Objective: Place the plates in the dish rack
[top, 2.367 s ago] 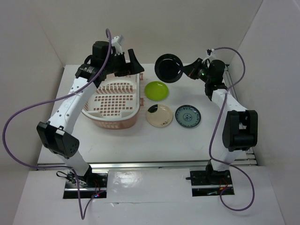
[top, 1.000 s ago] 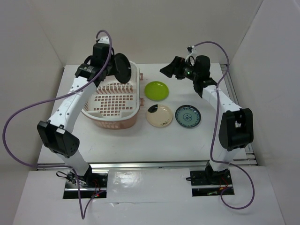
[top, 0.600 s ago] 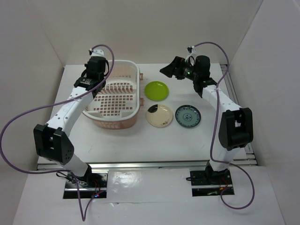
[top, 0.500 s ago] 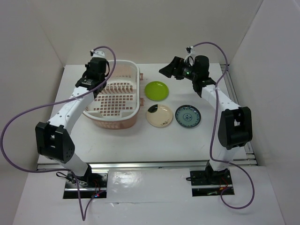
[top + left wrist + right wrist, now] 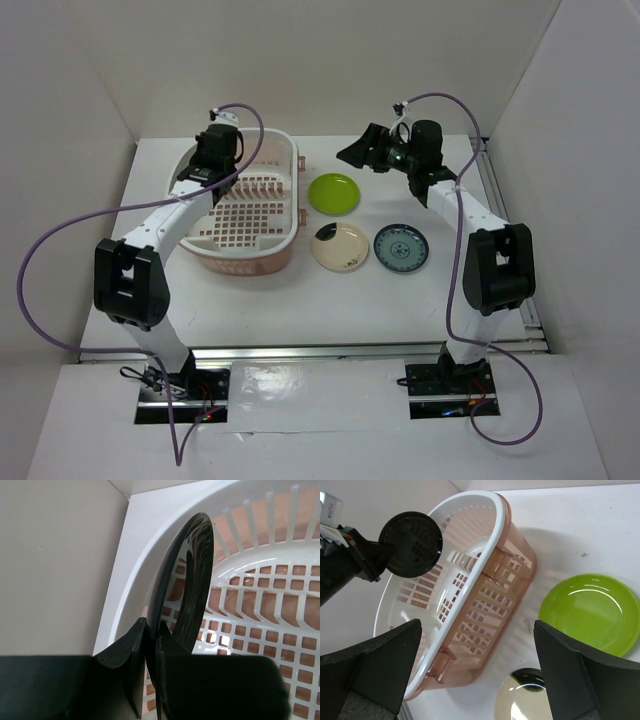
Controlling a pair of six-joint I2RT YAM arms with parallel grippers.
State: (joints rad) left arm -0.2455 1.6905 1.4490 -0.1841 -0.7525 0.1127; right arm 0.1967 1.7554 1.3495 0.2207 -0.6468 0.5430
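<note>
Next I need to lower my left gripper to the wall-side end of the dish rack's dividers below it and release the black plate, since the plate already hangs on edge.
My left gripper is shut on the rim of the glossy black plate. It holds the plate on edge over the far left end of the pale pink dish rack. The right wrist view shows that plate face-on above the rack's rim. Whether it touches the rack I cannot tell. My right gripper hangs open and empty above the table, right of the rack. In front of it lie the lime green plate, the cream plate and the blue-green patterned plate.
White walls close in the table at the back and on both sides. The left wall stands near the held plate. Purple cables loop from both arms. The rack's upright dividers stand in a row near its far end.
The black plate passed from my right gripper to my left, which swung it leftward over the rack's far end and turned it on edge. The right gripper opened and moved a little sideways.
</note>
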